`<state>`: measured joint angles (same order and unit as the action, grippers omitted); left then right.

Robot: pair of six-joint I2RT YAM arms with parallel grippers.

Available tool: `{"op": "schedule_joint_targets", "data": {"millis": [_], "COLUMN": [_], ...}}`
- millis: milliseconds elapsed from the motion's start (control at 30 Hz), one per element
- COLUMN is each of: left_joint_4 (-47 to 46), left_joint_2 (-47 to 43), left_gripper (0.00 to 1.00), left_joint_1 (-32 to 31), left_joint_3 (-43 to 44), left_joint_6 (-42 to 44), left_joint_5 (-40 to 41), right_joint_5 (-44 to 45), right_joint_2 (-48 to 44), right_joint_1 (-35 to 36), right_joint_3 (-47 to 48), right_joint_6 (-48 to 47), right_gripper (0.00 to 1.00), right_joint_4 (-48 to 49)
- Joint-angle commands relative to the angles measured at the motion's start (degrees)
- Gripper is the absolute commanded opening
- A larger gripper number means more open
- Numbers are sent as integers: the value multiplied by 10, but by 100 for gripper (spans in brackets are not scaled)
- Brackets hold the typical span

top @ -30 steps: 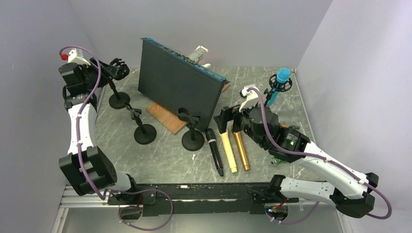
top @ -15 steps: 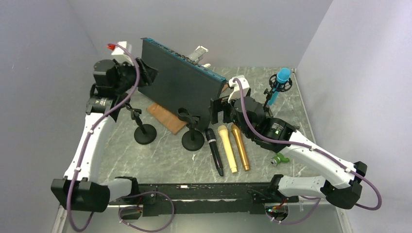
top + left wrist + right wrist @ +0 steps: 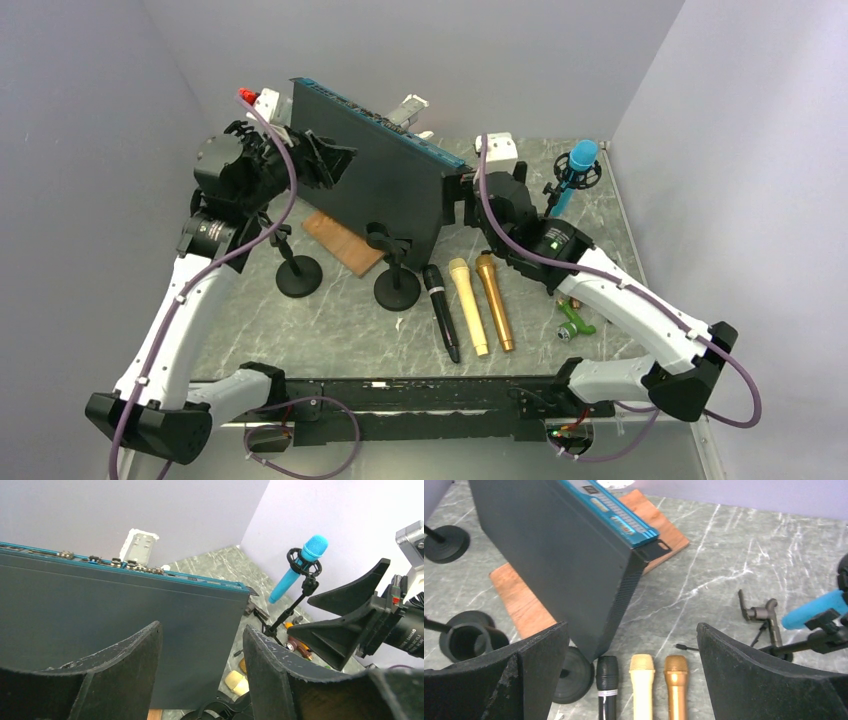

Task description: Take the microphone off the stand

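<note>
The tripod stand lies to the right in the top view, so next my right gripper will reach across to close on the stand's post below the clip.
The blue microphone (image 3: 578, 162) sits tilted in the clip of a small black tripod stand (image 3: 553, 200) at the back right of the table. The left wrist view shows the microphone (image 3: 301, 566) on its stand (image 3: 291, 609), and it appears at the right edge of the right wrist view (image 3: 815, 611). My right gripper (image 3: 462, 205) hangs open left of the stand, apart from it, over the lying microphones (image 3: 633, 627). My left gripper (image 3: 335, 160) is open and empty, raised in front of the dark rack unit (image 3: 202, 630).
A dark rack unit (image 3: 370, 180) leans on a wooden board (image 3: 335, 240) mid-table. Black (image 3: 441, 310), cream (image 3: 468, 305) and gold (image 3: 494, 300) microphones lie side by side. Two empty round-based stands (image 3: 298, 272) (image 3: 396, 285) stand in front. A green part (image 3: 572, 325) lies at right.
My left arm has swung from the far-left stand rightward to the rack unit, its jaws widening. My right arm has moved back toward the rack's right corner.
</note>
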<state>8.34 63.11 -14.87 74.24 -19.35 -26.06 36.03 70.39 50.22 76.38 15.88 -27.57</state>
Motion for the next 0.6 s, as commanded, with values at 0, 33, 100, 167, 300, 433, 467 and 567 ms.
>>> {"op": "schedule_joint_targets", "data": {"millis": [0, 33, 100, 167, 300, 433, 467, 567], "left_joint_4": [-1, 12, 33, 22, 39, 58, 57, 39], "left_joint_2": [-53, -60, -61, -58, -49, -59, -63, -80], "left_gripper": [64, 65, 65, 65, 61, 64, 65, 67], "left_joint_1": [-2, -5, -14, -15, -52, -113, -119, -137], "left_joint_3": [0, 3, 12, 8, 25, 21, 20, 0], "left_joint_6": [34, 51, 78, 67, 89, 146, 149, 159], "left_joint_5": [55, 79, 112, 100, 75, 157, 159, 167], "right_joint_5": [23, 25, 35, 52, 69, 42, 37, 26], "right_joint_2": [-20, -22, -32, -48, -89, -111, -112, -93], "right_joint_1": [-26, -31, -36, -38, -59, -110, -128, -188], "right_joint_3": [40, 43, 46, 44, 55, 75, 76, 88], "right_joint_6": [-3, 1, 16, 27, 35, 40, 42, 56], "right_gripper": [100, 100, 100, 100, 100, 100, 100, 100], "right_joint_4": [-39, -52, -76, -102, -165, -216, -228, -259]}}
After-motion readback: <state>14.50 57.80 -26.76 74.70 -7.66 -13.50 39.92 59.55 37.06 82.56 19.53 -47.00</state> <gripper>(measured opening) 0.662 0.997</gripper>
